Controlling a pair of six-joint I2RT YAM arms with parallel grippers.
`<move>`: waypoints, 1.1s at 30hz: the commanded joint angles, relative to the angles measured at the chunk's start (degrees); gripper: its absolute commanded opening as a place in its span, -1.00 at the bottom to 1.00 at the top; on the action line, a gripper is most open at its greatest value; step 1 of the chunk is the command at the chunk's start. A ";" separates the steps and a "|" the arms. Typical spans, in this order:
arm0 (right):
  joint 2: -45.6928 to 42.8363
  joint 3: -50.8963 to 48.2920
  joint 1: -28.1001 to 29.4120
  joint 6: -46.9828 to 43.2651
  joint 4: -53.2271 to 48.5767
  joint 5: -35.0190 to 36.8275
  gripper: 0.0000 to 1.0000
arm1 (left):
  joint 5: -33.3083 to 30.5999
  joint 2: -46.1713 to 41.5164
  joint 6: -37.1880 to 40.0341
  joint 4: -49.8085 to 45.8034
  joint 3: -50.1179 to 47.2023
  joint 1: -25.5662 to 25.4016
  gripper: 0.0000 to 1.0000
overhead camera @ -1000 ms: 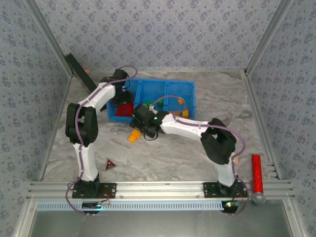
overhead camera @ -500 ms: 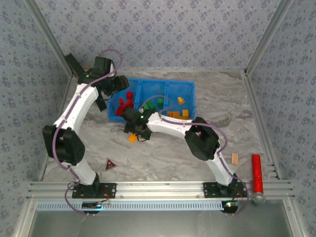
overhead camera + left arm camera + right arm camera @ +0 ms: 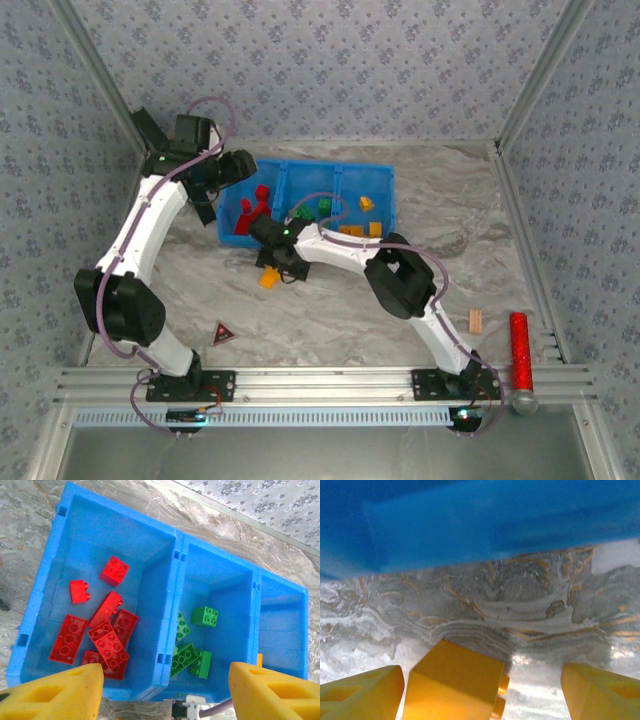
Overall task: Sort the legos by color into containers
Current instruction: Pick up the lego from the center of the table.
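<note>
My right gripper stays there and closes both open fingers against the sides of the orange-yellow lego [image 3: 271,273] next, since it already sits between them, closer to one.
The blue bin [image 3: 385,180] [image 3: 167,605] holds several red legos [image 3: 107,642] in its left container and green legos [image 3: 192,655] in the middle one. Orange-yellow legos [image 3: 362,230] lie in the right container. My left gripper [image 3: 238,170] [image 3: 165,680] hangs open above the bin's back left corner, with nothing between its fingers. One orange-yellow lego [image 3: 268,278] [image 3: 452,685] lies on the table just in front of the bin. My right gripper [image 3: 272,262] [image 3: 481,680] is open around it, the brick close to the left finger [image 3: 360,692] and apart from the right one.
A dark red-marked triangle [image 3: 224,333] lies on the marble table [image 3: 340,320] at the front left. A small wooden block [image 3: 476,321] and a red cylinder [image 3: 519,350] sit at the front right. The bin's blue wall [image 3: 485,520] is close ahead of my right gripper.
My left arm has lifted up and back to the left from the left container, uncovering the red legos. My right gripper has shifted a little left, close to the orange-yellow lego on the table.
</note>
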 commanded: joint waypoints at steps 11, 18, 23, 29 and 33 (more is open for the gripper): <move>3.42 1.95 0.28 -3.16 -3.94 -3.66 0.31 | 0.98 0.32 0.68 0.85 -0.21 1.18 0.35; 2.07 -2.02 1.45 -3.43 -2.56 -5.05 0.13 | -0.36 -0.53 1.04 -0.77 -0.44 1.18 0.35; 1.25 -2.94 1.60 -5.29 -2.84 -5.44 -0.21 | -0.76 -2.21 1.19 -1.79 -2.21 1.42 0.35; -7.36 -8.78 0.67 -13.87 -5.46 -4.55 -0.46 | -0.72 -5.63 2.42 -4.28 -4.46 1.36 0.35; -18.06 -14.95 -1.14 -19.11 -6.75 -2.52 -0.50 | -1.16 -8.57 2.79 -6.06 -6.95 1.03 0.35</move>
